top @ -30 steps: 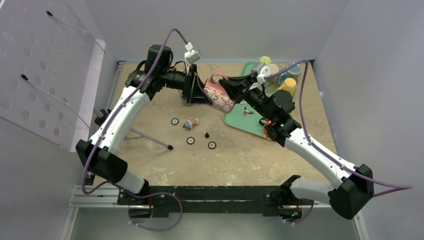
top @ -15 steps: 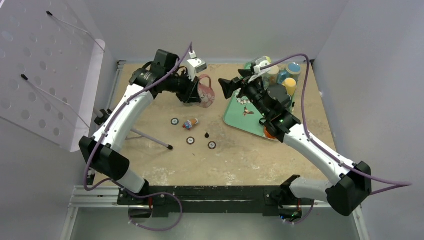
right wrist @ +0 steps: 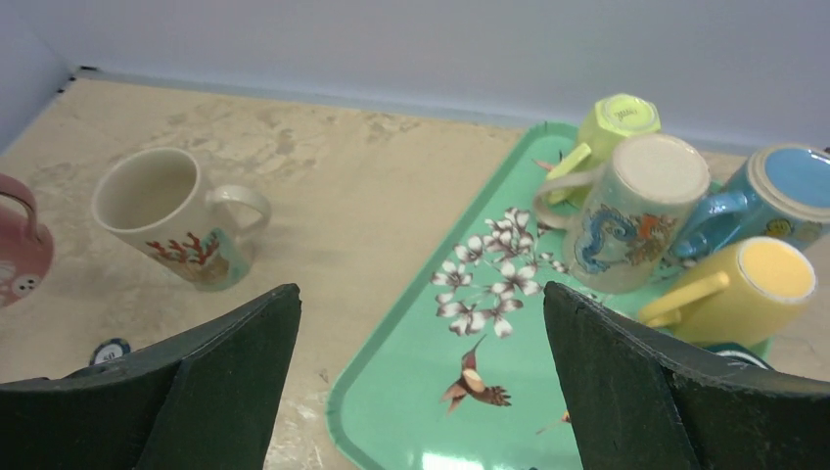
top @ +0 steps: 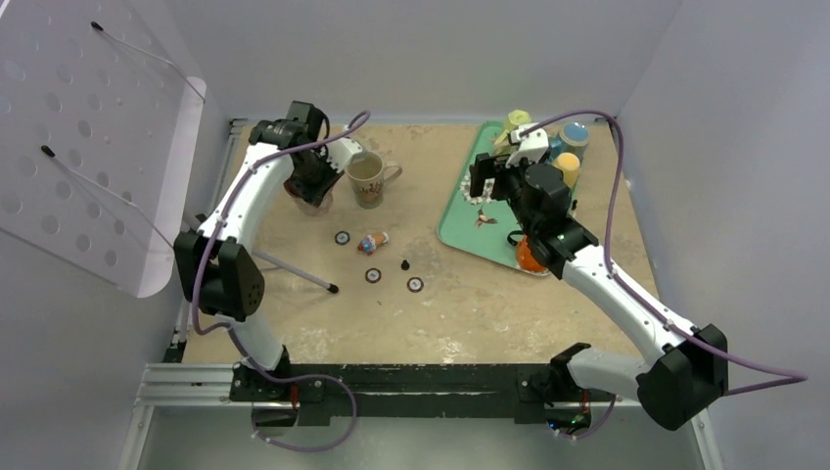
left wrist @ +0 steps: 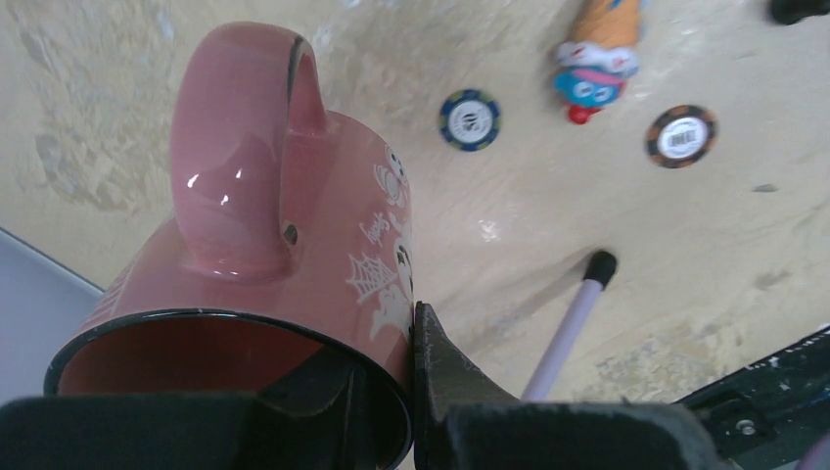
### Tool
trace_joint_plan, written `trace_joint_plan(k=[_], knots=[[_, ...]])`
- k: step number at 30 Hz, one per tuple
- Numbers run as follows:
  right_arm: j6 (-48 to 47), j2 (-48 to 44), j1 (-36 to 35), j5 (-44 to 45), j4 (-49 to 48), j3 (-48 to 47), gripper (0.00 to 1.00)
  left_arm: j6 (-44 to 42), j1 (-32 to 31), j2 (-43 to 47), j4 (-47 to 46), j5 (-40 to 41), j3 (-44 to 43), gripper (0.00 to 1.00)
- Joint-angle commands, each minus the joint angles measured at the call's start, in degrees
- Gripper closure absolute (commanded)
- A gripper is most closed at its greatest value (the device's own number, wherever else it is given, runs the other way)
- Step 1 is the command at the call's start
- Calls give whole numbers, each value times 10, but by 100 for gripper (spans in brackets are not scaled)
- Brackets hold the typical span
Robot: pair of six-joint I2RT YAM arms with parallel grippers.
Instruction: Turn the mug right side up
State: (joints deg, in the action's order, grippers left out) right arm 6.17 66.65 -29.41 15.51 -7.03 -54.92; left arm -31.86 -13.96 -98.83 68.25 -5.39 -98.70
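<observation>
My left gripper is above the bare tabletop (top: 301, 221) beside the cream mug, so it should lower the pink mug there, with the pink mug's opening already up, and let go of the pink mug's rim.
The pink mug (left wrist: 294, 225) with white ghost and cobweb prints is held opening-up above the table at the back left, handle (left wrist: 245, 147) away from the camera. My left gripper (left wrist: 411, 392) is shut on its rim, one finger inside and one finger (left wrist: 440, 372) outside the wall. From above, the mug (top: 315, 204) shows only partly under that gripper (top: 309, 186). Its base does not touch the table. My right gripper (right wrist: 421, 294) is open, with nothing between its fingers, over the green tray's (right wrist: 391, 392) left part; from above, that gripper (top: 480, 179) hangs at the tray's (top: 460, 235) far left side.
A cream mug (top: 367, 179) stands upright just right of the pink one. Several mugs sit upside down at the tray's back (right wrist: 636, 211). Poker chips (top: 373, 275), a small toy (top: 372, 241) and a white rod (top: 294, 272) lie mid-table. A perforated panel (top: 88, 137) leans at the left.
A second ago both grippers held the pink mug in the air at centre. The right one let go, opened wide and drew back over the tray. The left swung the mug left and down, opening up.
</observation>
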Motion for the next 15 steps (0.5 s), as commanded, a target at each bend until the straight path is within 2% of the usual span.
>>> trace_joint_plan(k=[1, 9, 15], knots=[[8, -16, 12, 16, 6, 13, 2, -39, 33, -23, -41, 33, -16, 100], [4, -12, 45, 93, 68, 15, 2, -37, 68, -103, -62, 30, -36, 100], [-114, -10, 47, 4, 132, 13, 2, -45, 86, -141, -71, 18, -34, 100]])
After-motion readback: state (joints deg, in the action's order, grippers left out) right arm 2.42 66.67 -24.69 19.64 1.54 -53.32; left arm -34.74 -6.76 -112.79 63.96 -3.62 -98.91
